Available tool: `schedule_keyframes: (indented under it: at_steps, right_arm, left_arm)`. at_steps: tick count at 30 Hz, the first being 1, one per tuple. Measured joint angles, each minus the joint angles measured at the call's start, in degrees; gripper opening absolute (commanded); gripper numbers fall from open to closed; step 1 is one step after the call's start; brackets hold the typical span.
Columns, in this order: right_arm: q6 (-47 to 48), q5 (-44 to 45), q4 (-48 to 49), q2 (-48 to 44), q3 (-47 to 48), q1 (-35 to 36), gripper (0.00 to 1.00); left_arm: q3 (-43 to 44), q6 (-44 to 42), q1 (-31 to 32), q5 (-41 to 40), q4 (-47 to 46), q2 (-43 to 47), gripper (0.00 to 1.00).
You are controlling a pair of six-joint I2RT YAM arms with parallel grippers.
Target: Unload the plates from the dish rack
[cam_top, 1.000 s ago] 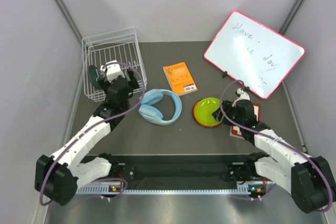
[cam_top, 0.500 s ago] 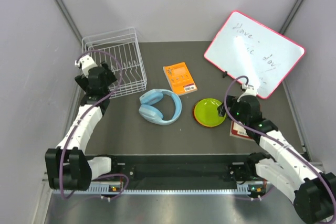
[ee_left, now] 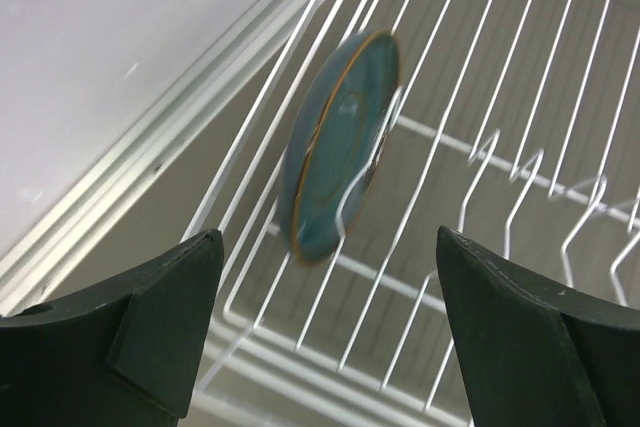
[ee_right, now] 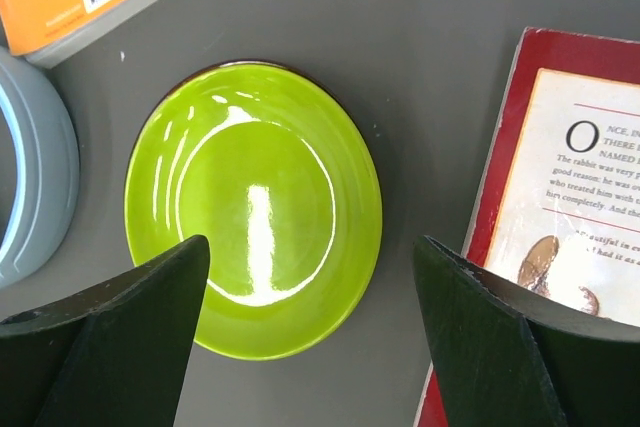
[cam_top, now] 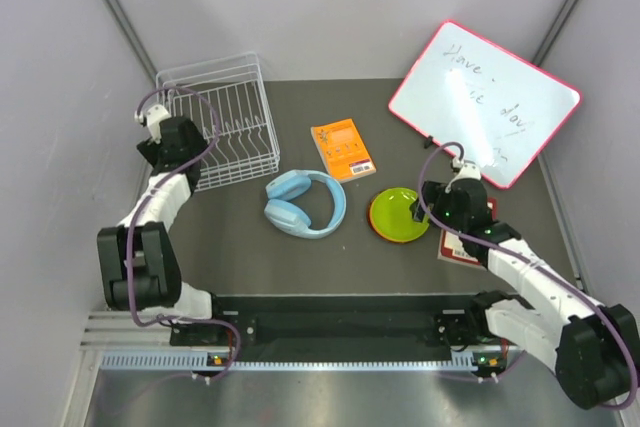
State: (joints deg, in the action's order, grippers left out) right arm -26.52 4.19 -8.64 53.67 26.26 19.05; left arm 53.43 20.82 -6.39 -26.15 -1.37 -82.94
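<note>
The teal-blue plate (ee_left: 335,147) stands on edge below my left gripper. The gripper will next go down with its open fingers on both sides of the plate's near rim (ee_left: 306,227) and close them across its thickness.
The white wire dish rack (cam_top: 240,117) stands at the back left. In the left wrist view a teal-blue plate (ee_left: 335,147) stands on edge among the rack's wires (ee_left: 470,152). My left gripper (cam_top: 180,147) is at the rack's left side, open and empty (ee_left: 330,347), short of the plate. The yellow-green plate (cam_top: 398,213) lies flat on the table, with an orange rim showing under it. My right gripper (cam_top: 440,209) hovers over its right edge, open and empty (ee_right: 310,347); the plate (ee_right: 255,207) lies below the fingers.
Light blue headphones (cam_top: 305,204) lie mid-table beside an orange book (cam_top: 342,149). A red-edged book (ee_right: 565,197) lies right of the plate, under my right arm. A pink-framed whiteboard (cam_top: 485,102) leans at the back right. Grey walls close in both sides.
My left arm has swung from over the rack's front to the rack's left side. My right gripper has shifted only slightly beside the yellow-green plate.
</note>
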Motion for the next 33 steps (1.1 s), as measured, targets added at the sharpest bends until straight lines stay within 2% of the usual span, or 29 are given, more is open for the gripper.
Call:
schedule_keyframes:
  at_steps: [3, 14, 15, 16, 19, 20, 25, 27, 32, 33]
  right_arm:
    - [0.0, -0.8, 1.2, 2.6, 0.0, -0.1, 0.82]
    - [0.0, -3.2, 6.5, 9.1, -0.7, -1.5, 0.82]
    - [0.0, -3.3, 6.8, 9.3, -0.7, -1.6, 0.82]
    - [0.0, -3.6, 7.1, 9.6, -0.7, -1.8, 0.81]
    - [0.0, -4.9, 8.6, 10.6, -0.8, -2.4, 0.81]
    - [0.0, -5.2, 9.0, 10.9, -0.8, -2.5, 0.81]
    - [0.0, -7.4, 11.2, 13.2, -1.3, -3.5, 0.8]
    - [0.0, -8.0, 11.2, 13.8, -1.7, -3.8, 0.8]
    - [0.0, -9.0, 11.9, 14.1, -2.3, -4.0, 0.8]
    - [0.0, -9.3, 12.0, 14.1, -2.3, -4.1, 0.8]
  left_arm:
    - [2.8, -0.5, -0.2, 0.0, -2.2, -3.9, 0.83]
    - [4.5, -1.5, -1.6, -1.4, -6.3, -11.8, 0.81]
    - [4.5, -1.5, -1.7, -1.5, -6.4, -12.2, 0.76]
    - [4.5, -1.5, -1.7, -1.6, -6.8, -12.5, 0.65]
    - [4.5, -1.8, -1.7, -1.8, -8.2, -13.6, 0.55]
    - [4.5, -2.0, -1.7, -1.7, -8.6, -13.9, 0.49]
    - [4.5, -2.8, -1.9, -2.5, -9.3, -14.2, 0.44]
    - [4.5, -2.8, -1.9, -2.8, -9.4, -14.2, 0.33]
    - [4.5, -3.5, -2.1, -3.9, -9.8, -14.5, 0.22]
    - [4.5, -3.8, -2.2, -3.8, -10.1, -14.6, 0.14]
